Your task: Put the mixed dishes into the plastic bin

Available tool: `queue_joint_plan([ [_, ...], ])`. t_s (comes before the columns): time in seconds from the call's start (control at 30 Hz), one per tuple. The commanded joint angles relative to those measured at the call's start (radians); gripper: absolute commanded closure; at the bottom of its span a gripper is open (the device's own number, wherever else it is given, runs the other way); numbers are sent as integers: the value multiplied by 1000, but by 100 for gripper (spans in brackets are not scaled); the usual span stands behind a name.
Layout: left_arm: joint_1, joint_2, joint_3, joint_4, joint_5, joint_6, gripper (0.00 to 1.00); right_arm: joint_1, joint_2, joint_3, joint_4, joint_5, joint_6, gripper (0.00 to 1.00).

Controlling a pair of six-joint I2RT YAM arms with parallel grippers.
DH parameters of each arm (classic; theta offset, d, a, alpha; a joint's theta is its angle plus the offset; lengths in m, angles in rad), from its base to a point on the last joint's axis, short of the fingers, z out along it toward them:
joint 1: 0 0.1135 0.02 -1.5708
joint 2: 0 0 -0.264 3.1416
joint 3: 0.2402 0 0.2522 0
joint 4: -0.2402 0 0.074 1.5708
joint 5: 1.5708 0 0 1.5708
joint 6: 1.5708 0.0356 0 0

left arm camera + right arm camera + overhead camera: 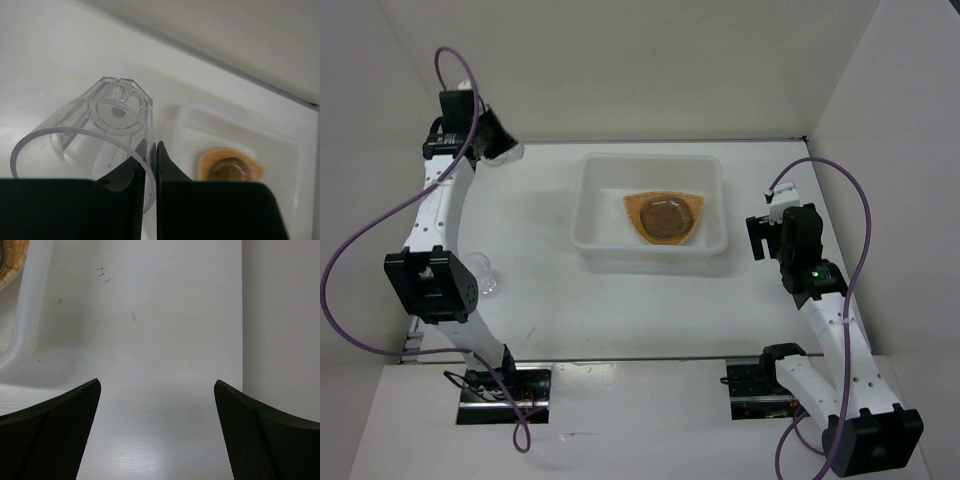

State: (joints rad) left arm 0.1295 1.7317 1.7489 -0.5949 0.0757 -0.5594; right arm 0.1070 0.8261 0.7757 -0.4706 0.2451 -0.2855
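Next, my left gripper swings to its right in the top view, lowers and releases the cup on the bare bottom of the bin, which lies below beside the plate.
The plastic bin stands at mid-table. In it lies the orange-tan ribbed plate with a brown saucer on top. My left gripper is at the far left, left of the bin, shut on the rim of a clear plastic cup, held tilted above the table. The left wrist view shows the wall pinched between my fingers, with the bin and plate beyond. A second clear cup sits by my left arm's elbow, partly hidden. My right gripper is open and empty, right of the bin.
White walls enclose the table at the back and both sides. In the right wrist view my open gripper looks down on bare table, with the bin's rim at the left and a side wall at the right.
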Motion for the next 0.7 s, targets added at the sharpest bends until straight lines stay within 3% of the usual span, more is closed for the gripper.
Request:
queue_joint_plan([
  [0.0, -166, 34, 171, 40, 142, -19, 100, 7, 1, -4, 47, -9, -3, 2],
  [0.1, -292, 176, 334, -114, 23, 79, 100, 7, 1, -4, 47, -9, -3, 2],
  [0.13, -379, 259, 457, -156, -19, 139, 100, 16, 1, -4, 47, -9, -3, 2],
  [0.17, -422, 305, 533, -205, -133, 163, 100, 16, 1, -4, 47, -9, -3, 2],
  [0.23, -523, 397, 641, -305, -227, 182, 100, 16, -8, -4, 47, -9, -3, 2],
  [0.67, -585, 606, 633, -371, -292, 173, 100, 16, -18, -4, 47, -9, -3, 2],
])
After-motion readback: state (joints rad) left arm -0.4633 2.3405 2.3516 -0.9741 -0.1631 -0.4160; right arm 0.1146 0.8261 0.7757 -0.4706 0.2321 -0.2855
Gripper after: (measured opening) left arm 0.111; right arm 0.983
